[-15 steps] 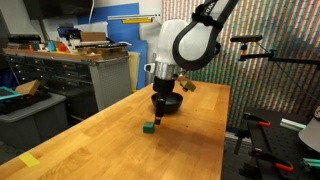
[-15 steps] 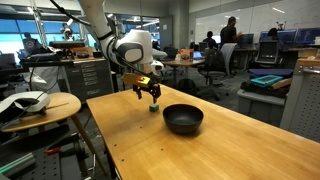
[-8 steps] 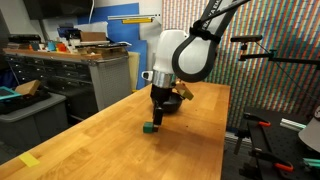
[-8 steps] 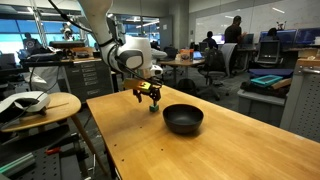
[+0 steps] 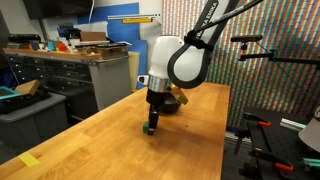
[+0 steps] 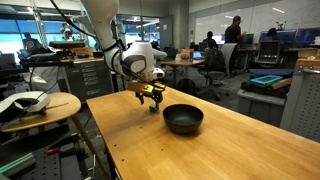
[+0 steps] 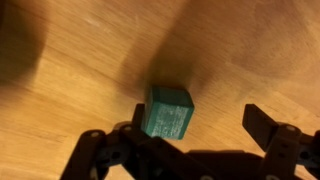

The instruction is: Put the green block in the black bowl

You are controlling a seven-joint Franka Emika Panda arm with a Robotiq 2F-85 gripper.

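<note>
The green block already lies between the gripper's open fingertips, close beside one of them, so the gripper should stay low and close both fingertips onto the block's sides next.
The green block is a small dark green cube on the wooden table. It also shows in both exterior views. My gripper is open and low over it. The block lies between the fingers, close to the left finger and far from the right finger. In the exterior views the gripper hangs just above the block. The black bowl stands empty on the table beside the gripper. In an exterior view the bowl is mostly hidden behind the arm.
The wooden table runs long, with edges well away from the block. A round stool with a white object stands beside it. A yellow tape strip lies near a table corner. Cabinets stand behind.
The arm has come down and shifted toward the green block, so the open fingers now sit around it. The block and bowl have not moved.
</note>
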